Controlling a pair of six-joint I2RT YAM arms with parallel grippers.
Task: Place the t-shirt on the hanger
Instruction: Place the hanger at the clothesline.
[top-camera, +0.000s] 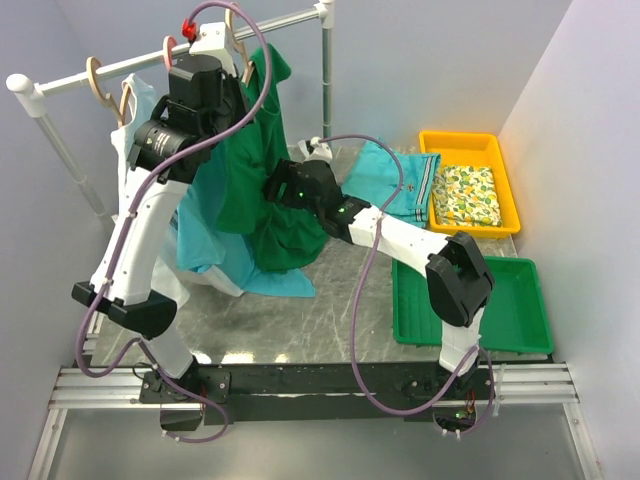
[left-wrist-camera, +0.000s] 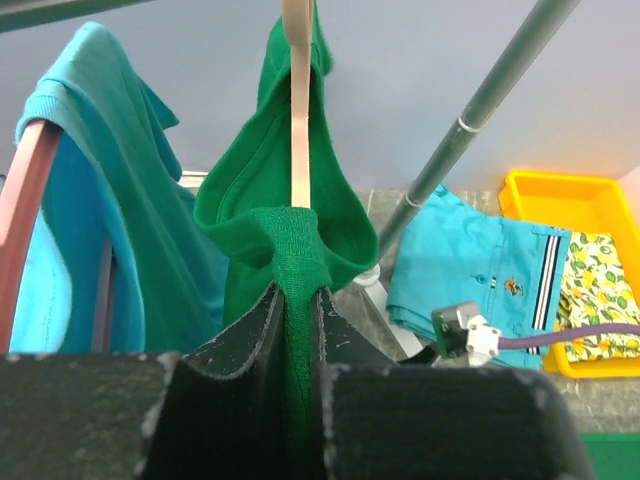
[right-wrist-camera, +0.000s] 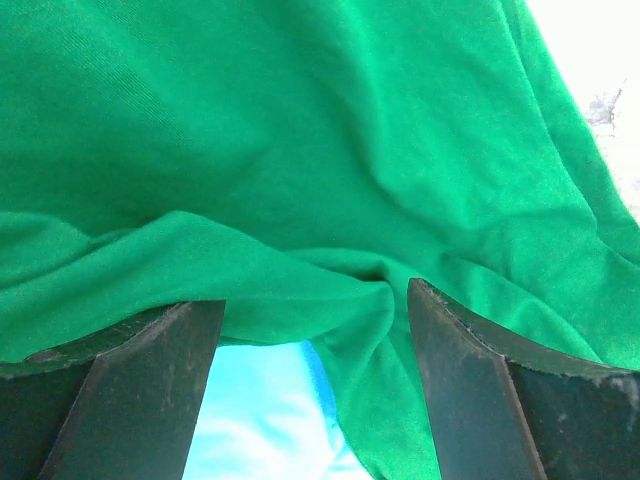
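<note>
The collar already drapes over the hanger's arm (top-camera: 247, 75) (left-wrist-camera: 300, 203), so I should move my left gripper slightly along the bar toward the upright pole before I release the collar's fold.
The dark green t-shirt (top-camera: 255, 170) hangs under the rail, its collar draped over the thin beige hanger (left-wrist-camera: 300, 130). My left gripper (left-wrist-camera: 297, 300), raised to the rail (top-camera: 228, 48), is shut on a bunched fold of the collar (left-wrist-camera: 290, 240) just below the hanger's arm. My right gripper (right-wrist-camera: 315, 340) is open, its fingers (right-wrist-camera: 160, 390) spread either side of a loose fold of the shirt's lower body (right-wrist-camera: 300, 130). In the top view the right gripper (top-camera: 275, 190) is pressed against the hanging shirt, fingertips hidden by cloth.
A turquoise-blue shirt (left-wrist-camera: 90, 180) hangs on a pink hanger (left-wrist-camera: 25, 200) to the left, a white shirt (top-camera: 140, 130) beyond it. The rail's upright pole (top-camera: 325, 70), turquoise shorts (top-camera: 400, 180), a yellow bin (top-camera: 470, 145) and a green tray (top-camera: 520, 310) are on the right.
</note>
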